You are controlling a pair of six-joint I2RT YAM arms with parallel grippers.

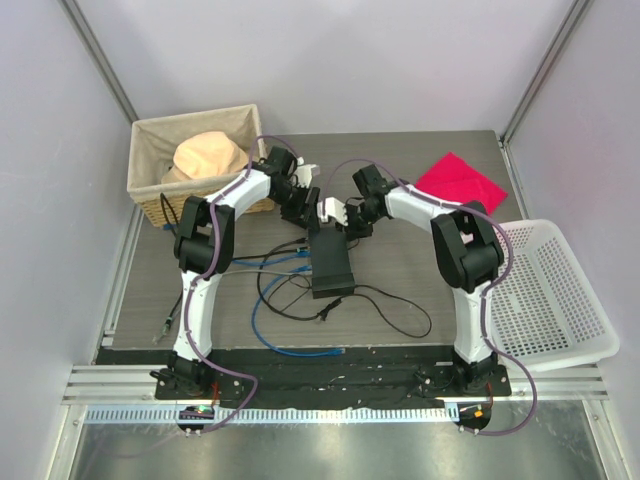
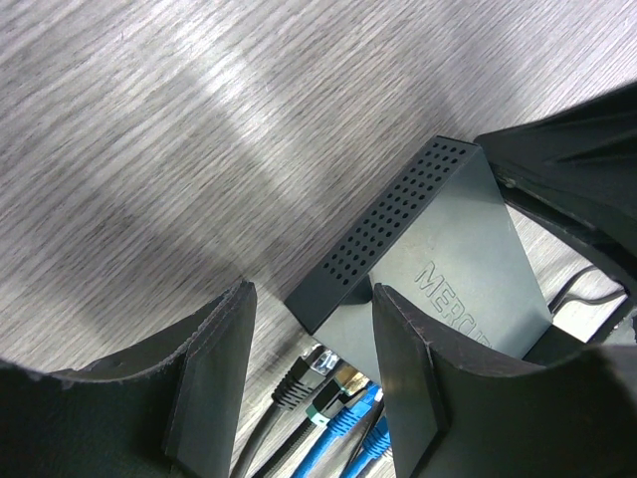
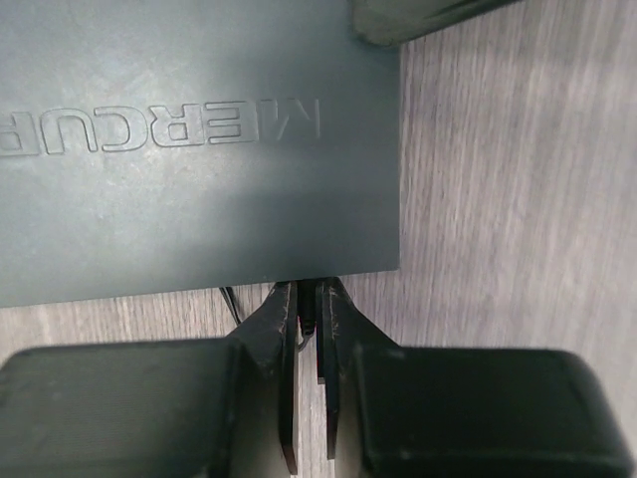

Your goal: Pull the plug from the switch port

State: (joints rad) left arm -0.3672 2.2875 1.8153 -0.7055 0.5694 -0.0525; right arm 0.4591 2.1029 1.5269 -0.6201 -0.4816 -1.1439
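Observation:
The fingers of my right gripper hold the plug at the switch's edge, so next my right gripper will pull toward the red cloth and let go over the bare tabletop short (image 1: 388, 224) of it.
The switch (image 1: 330, 262) is a flat black box in the middle of the table, its top (image 3: 189, 149) embossed with lettering. A thin black plug (image 3: 309, 311) sticks out of its near edge in the right wrist view, and my right gripper (image 3: 311, 289) is shut on it; whether the plug still sits in its socket is hidden. From above, the right gripper (image 1: 340, 215) is at the switch's far end. My left gripper (image 2: 314, 299) stands open, straddling the switch's vented corner (image 2: 398, 214). Black and blue network plugs (image 2: 333, 383) sit in the sockets between its fingers (image 2: 209, 383).
A wicker basket (image 1: 150, 200) holding a tan hat stands at the back left. A red cloth (image 1: 460, 180) lies at the back right, and a white plastic basket (image 1: 550, 295) is on the right. Blue cables (image 1: 290, 348) and black cables (image 1: 405, 318) trail in front of the switch.

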